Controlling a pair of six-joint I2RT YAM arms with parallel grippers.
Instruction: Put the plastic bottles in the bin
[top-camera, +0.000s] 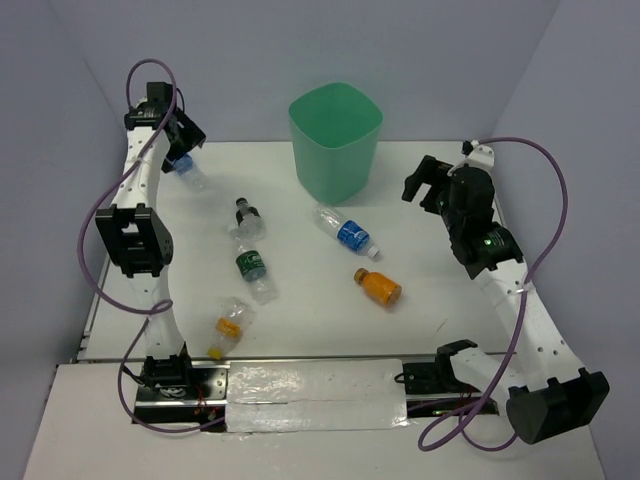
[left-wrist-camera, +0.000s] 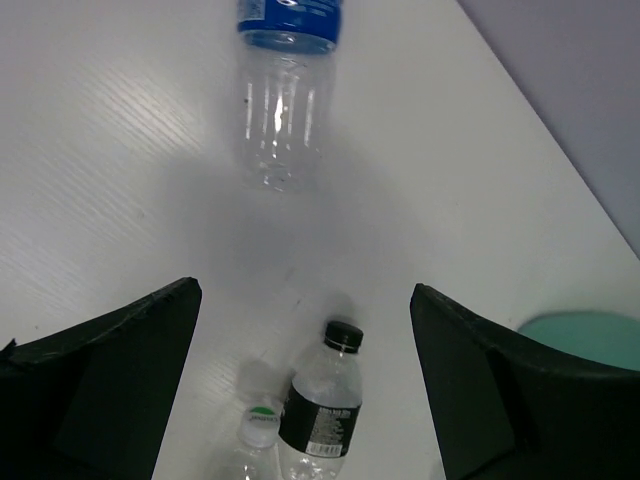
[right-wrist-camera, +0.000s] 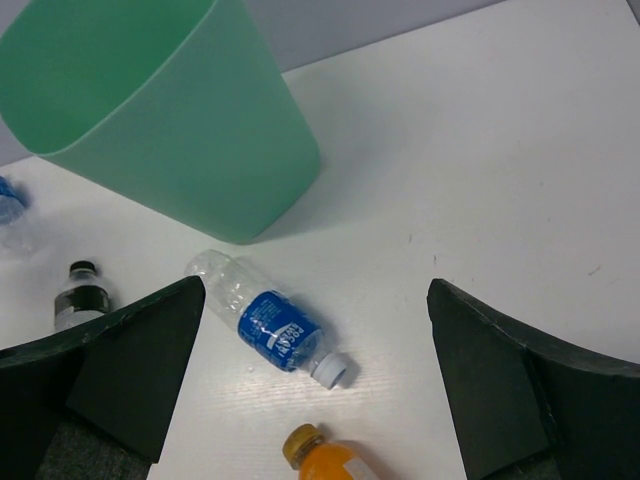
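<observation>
The left gripper will next go down with open fingers onto the clear base of the blue-label bottle (left-wrist-camera: 279, 165), since that end of the bottle points toward the gap between the fingers.
The mint-green bin (top-camera: 335, 140) stands at the back middle of the table. Several bottles lie on the table: a blue-label one (top-camera: 187, 172) under my left gripper (top-camera: 185, 135), a black-cap one (top-camera: 247, 218), a dark-green-label one (top-camera: 253, 268), an orange-yellow-label one (top-camera: 230, 325), a second blue-label one (top-camera: 345, 233) and a short orange one (top-camera: 378, 286). My left gripper (left-wrist-camera: 305, 295) is open and empty above the table, with the blue-label bottle (left-wrist-camera: 285, 90) ahead of it. My right gripper (right-wrist-camera: 315, 290) is open and empty, raised above the second blue-label bottle (right-wrist-camera: 270, 325) and the orange bottle (right-wrist-camera: 325, 460).
The bin (right-wrist-camera: 170, 110) is just beyond the right gripper (top-camera: 425, 180). The black-cap bottle (left-wrist-camera: 322, 405) and the green-capped one (left-wrist-camera: 258, 430) lie close together. Blue-grey walls close the table at the back and sides. A foil strip (top-camera: 315, 395) covers the near edge.
</observation>
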